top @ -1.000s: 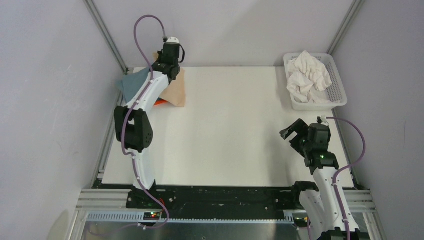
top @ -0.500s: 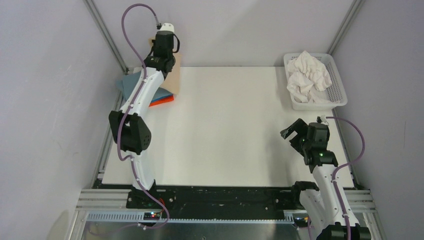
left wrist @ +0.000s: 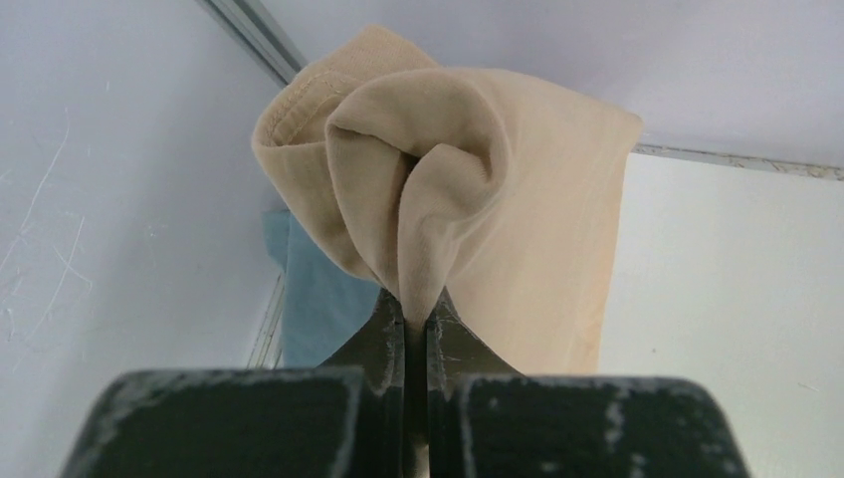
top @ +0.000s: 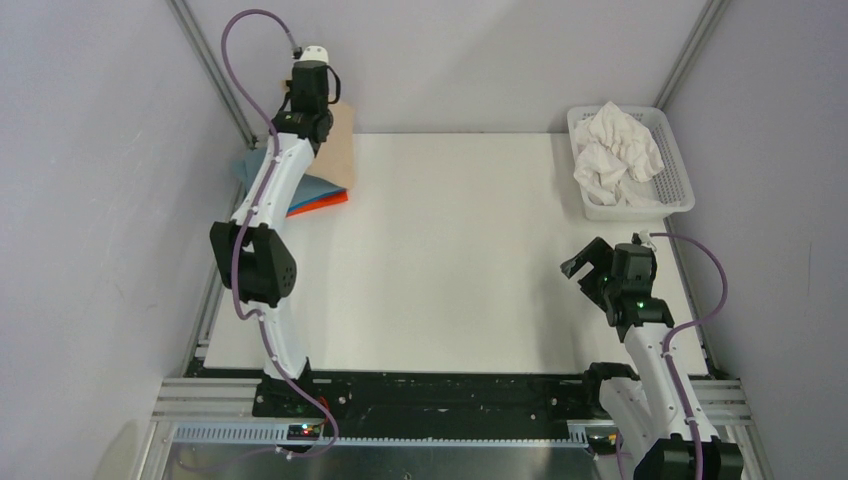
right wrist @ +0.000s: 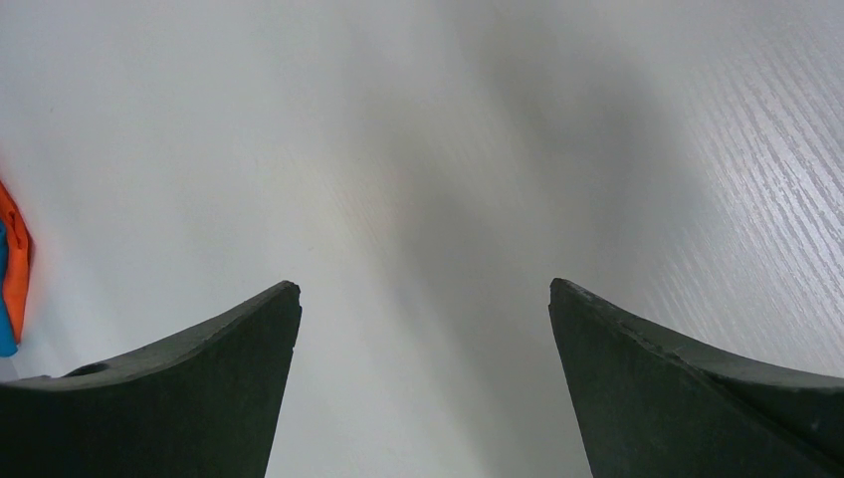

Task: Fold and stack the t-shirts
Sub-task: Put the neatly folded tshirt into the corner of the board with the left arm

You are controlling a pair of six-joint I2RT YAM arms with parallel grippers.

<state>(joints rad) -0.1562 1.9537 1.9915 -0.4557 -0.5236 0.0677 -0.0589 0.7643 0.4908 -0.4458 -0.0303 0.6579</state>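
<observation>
The side of the grey-blue t-shirt toward the wall is still bare. My left gripper will next go down to the left in the top view and let go of the fold of the tan-beige t-shirt over that side.
My left gripper (left wrist: 416,317) is shut on a fold of the tan-beige t-shirt (left wrist: 518,209), which hangs from it at the table's far left corner (top: 340,150). Under it lies a stack: a grey-blue shirt (top: 255,165), a bright blue one and an orange one (top: 325,203). The grey-blue shirt also shows in the left wrist view (left wrist: 318,299). My right gripper (top: 590,262) is open and empty, low over the bare table at the near right. The orange shirt's edge (right wrist: 14,264) shows far left in its view. White shirts (top: 615,150) lie crumpled in the basket.
A white slotted plastic basket (top: 680,190) stands at the far right corner of the table (top: 450,260). Grey walls and metal frame posts (top: 215,75) close in the left, back and right sides.
My left gripper has lifted and carried the tan-beige shirt back and to the left, uncovering the blue and orange shirts beneath. The right arm has barely moved.
</observation>
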